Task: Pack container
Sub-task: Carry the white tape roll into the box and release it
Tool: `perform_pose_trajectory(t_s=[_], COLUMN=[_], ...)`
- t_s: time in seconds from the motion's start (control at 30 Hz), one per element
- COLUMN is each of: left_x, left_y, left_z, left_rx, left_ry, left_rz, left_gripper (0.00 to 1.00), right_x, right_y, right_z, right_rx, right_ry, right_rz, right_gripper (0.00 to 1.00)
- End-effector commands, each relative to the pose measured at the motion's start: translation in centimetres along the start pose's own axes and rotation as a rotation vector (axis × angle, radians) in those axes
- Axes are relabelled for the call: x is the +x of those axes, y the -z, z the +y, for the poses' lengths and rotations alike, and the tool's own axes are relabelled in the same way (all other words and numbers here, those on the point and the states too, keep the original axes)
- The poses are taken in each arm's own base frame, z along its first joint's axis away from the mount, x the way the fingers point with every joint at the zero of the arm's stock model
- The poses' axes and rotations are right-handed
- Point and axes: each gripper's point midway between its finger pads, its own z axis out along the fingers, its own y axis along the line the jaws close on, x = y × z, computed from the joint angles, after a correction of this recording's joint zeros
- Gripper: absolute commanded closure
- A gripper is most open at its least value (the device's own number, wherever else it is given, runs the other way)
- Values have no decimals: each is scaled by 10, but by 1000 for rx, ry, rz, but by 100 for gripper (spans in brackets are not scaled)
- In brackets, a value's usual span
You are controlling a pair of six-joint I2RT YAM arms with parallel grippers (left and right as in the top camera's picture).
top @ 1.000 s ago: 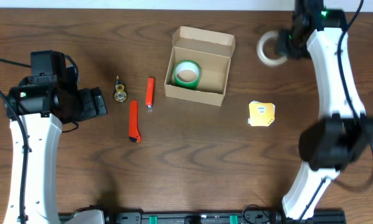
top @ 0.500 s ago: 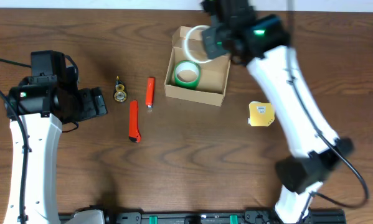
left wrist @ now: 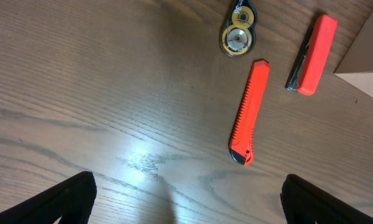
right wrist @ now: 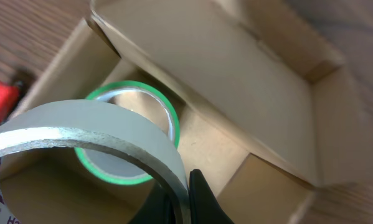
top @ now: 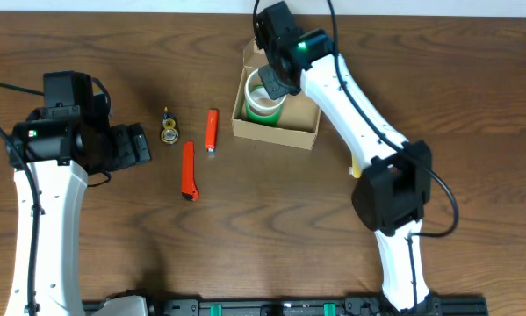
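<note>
I will next lower the white tape roll into the container (top: 302,114) with my right gripper. Then I will let go of it on top of the green-edged roll.
The brown cardboard container (top: 302,114) stands open at the back middle of the table, its flap lid up at the far side. A green-edged tape roll (top: 264,109) lies inside it at the left. My right gripper (top: 276,77) is shut on a white tape roll (top: 255,89) and holds it over the left part of the container. In the right wrist view the white roll (right wrist: 111,134) hangs between the jaws (right wrist: 180,199), just above the green roll (right wrist: 169,119) and the container's wall (right wrist: 192,56). My left gripper (top: 133,145) is open and empty, left of the container.
An orange utility knife (top: 189,171), a red marker-like stick (top: 212,130) and a small gold round tape dispenser (top: 169,131) lie between my left gripper and the container. They also show in the left wrist view: knife (left wrist: 248,112), stick (left wrist: 314,56), dispenser (left wrist: 239,37).
My right arm has swung left from the table's back right corner with the white tape roll, to above the container and down toward it. The left arm has not moved.
</note>
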Motion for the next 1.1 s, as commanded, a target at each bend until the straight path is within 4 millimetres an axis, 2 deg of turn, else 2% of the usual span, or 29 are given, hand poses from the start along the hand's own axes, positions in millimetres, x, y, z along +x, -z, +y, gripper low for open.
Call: perform_pose_trajectory(t_s=[0.0,0.2,0.43,0.47,0.5,0.53,0.57,0.63,0.7,0.9,1.07], left_x=[-5,-5,-5,-5,-5,-5,-5,-5,-5,-5,-5], left_y=[4,4,4,4,4,4,4,4,4,4,4], left_z=[-1,-1,-1,-1,-1,-1,-1,-1,-1,-1,-1], left_rx=[5,5,5,5,5,5,5,5,5,5,5], left_ry=[-4,-4,-4,-4,-4,-4,-4,-4,-4,-4,-4], left_rz=[-11,-11,-11,-11,-11,-11,-11,-11,-11,-11,-11], left_gripper=[4,5,5,5,4,5,4,5,5,5,4], right_x=[12,28,26,26,26,27,28,28,27,10,-17], right_y=[-27,-59,-65,-65,-65,-65,-65,-63,-58,-28,23], right_z=[5,10,11,11,11,11,11,11,10,6,-7], right_rx=[-2,0,1,1,1,1,1,2,2,4,33], right_ry=[10,18,-1,-2,-2,-1,0,0,1,1,-13], right_rz=[57,126,118,117,117,119,123,129,129,103,7], right_gripper=[99,99,99,96,90,80,66,57,50,52,51])
